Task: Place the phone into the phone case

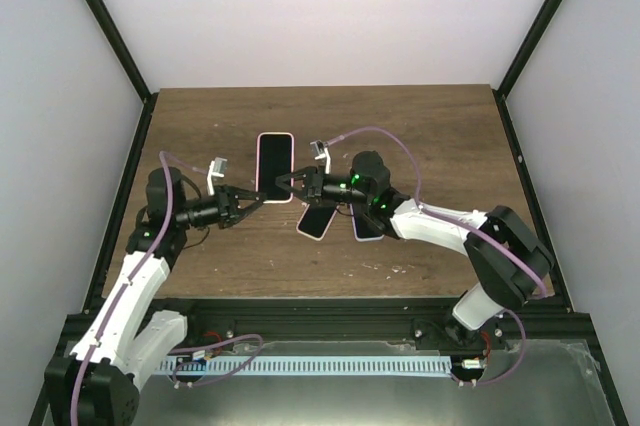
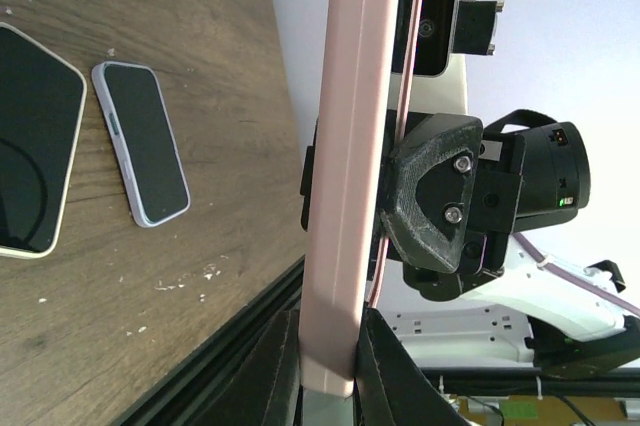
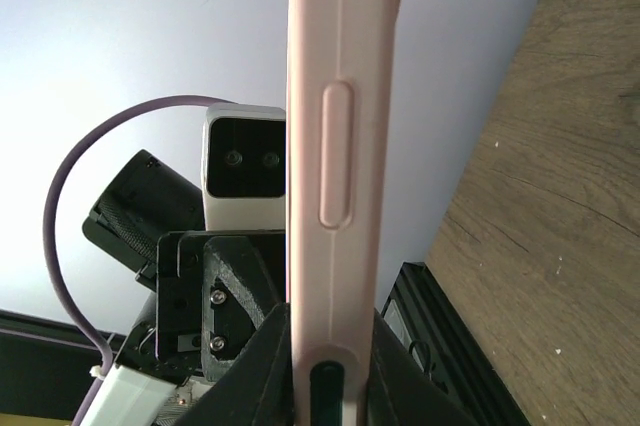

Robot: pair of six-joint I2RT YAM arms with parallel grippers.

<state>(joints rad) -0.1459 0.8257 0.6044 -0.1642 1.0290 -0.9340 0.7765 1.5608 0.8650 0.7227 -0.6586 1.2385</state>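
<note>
The black face already fills the rim of the cream-rimmed phone, so my left gripper will lower next toward the bare wood (image 1: 274, 216) beside the phone and release the pink case (image 1: 274, 161) there.
A pink phone case (image 1: 274, 161) is held above the table between both arms, and a black face fills its rim in the top view. My left gripper (image 1: 262, 197) is shut on its near left corner; in the left wrist view the case's edge (image 2: 350, 146) is pinched between the two fingers of that gripper (image 2: 328, 346). My right gripper (image 1: 288, 183) is shut on the near right edge; in the right wrist view the pink side with its button (image 3: 335, 96) rises from between that gripper's (image 3: 330, 346) fingers. I cannot tell whether the black face is the phone.
Two phones lie screen up on the wooden table under the right arm: a cream-rimmed one (image 1: 318, 221) (image 2: 30, 146) and a lavender-rimmed one (image 1: 366, 226) (image 2: 145, 141). A black frame rail (image 1: 330, 311) runs along the table's near edge.
</note>
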